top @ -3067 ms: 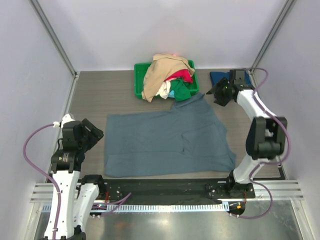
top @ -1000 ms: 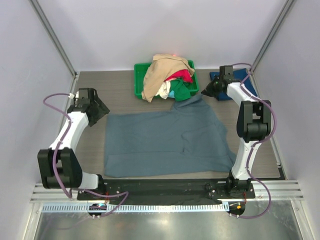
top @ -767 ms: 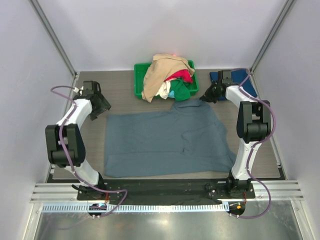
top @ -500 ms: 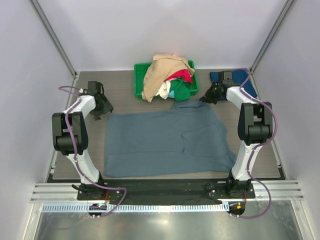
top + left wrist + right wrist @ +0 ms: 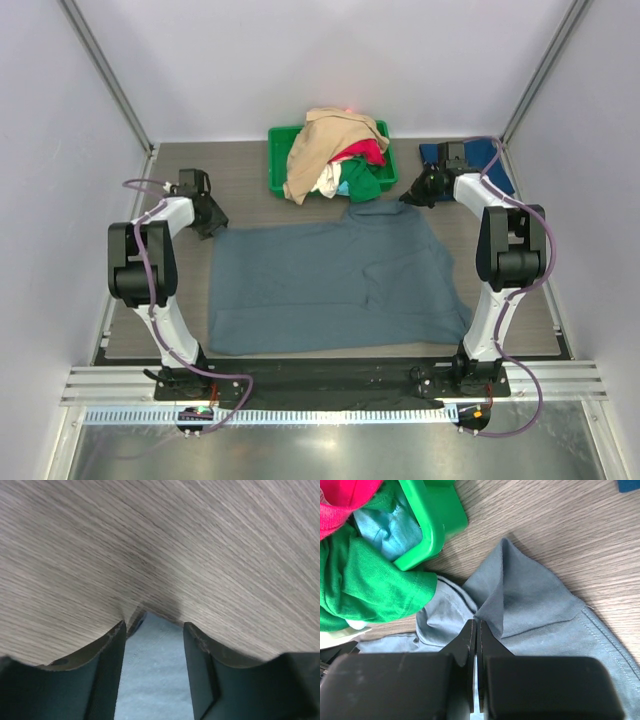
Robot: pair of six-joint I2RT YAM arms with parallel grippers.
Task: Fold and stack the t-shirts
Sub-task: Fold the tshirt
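My right gripper carries the shirt's pinched far edge back toward the base next, over the shirt's flat outer side [image 5: 437, 266]. It then releases the shirt's far edge.
A large slate grey-blue t-shirt [image 5: 330, 285] lies spread flat on the table. My left gripper [image 5: 208, 222] is at its far left corner. In the left wrist view the left gripper [image 5: 155, 626] stands open, with the shirt's hemmed corner [image 5: 155, 670] between the fingers. My right gripper [image 5: 410, 195] is at the shirt's far right corner beside the bin. In the right wrist view the right gripper [image 5: 476, 622] is shut on a raised pinch of the grey-blue cloth [image 5: 535, 595]. Tan [image 5: 330, 135], red [image 5: 365, 152] and green [image 5: 365, 180] t-shirts are heaped in the bin.
The green plastic bin [image 5: 275, 160] stands at the back centre, its corner [image 5: 437, 510] close to my right fingers. A dark navy shirt [image 5: 435, 153] lies at the back right. Walls close in both sides.
My left arm has swung out to the shirt's far left corner and its jaws have narrowed around it. My right gripper shifted slightly toward the shirt and closed.
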